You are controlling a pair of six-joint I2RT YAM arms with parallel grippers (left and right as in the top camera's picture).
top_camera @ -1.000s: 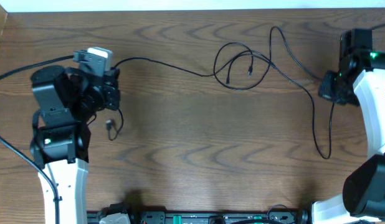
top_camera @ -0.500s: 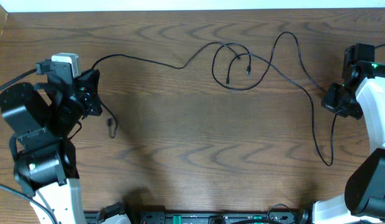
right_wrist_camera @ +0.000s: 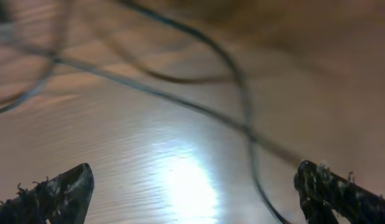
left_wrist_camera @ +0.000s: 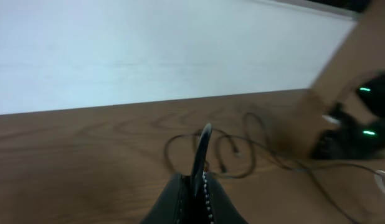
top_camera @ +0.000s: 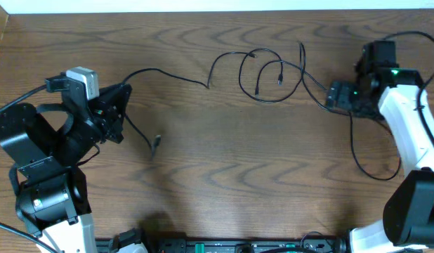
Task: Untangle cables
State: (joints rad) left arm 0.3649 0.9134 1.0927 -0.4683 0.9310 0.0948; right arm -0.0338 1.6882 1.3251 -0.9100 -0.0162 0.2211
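Note:
The right gripper should next move across over the cable loops and then close on the piece of cable that the left gripper holds beside the loops.
The black cables lie as overlapping loops at the middle back of the wooden table, also seen ahead in the left wrist view as a tangle. One strand arcs left to my left gripper, which is shut on it. A short tail past it ends in a small plug. My right gripper sits just right of the loops, its jaws wide apart over the table. A strand runs on the wood between them, untouched. Another strand trails toward the front right.
The table's far edge meets a white wall at the top. Dark equipment lines the front edge. The left arm's own thick cable hangs at the far left.
My right gripper has let go of its strand, opened wide and moved left toward the loops. My left gripper moved up with its cable, and the loops slackened.

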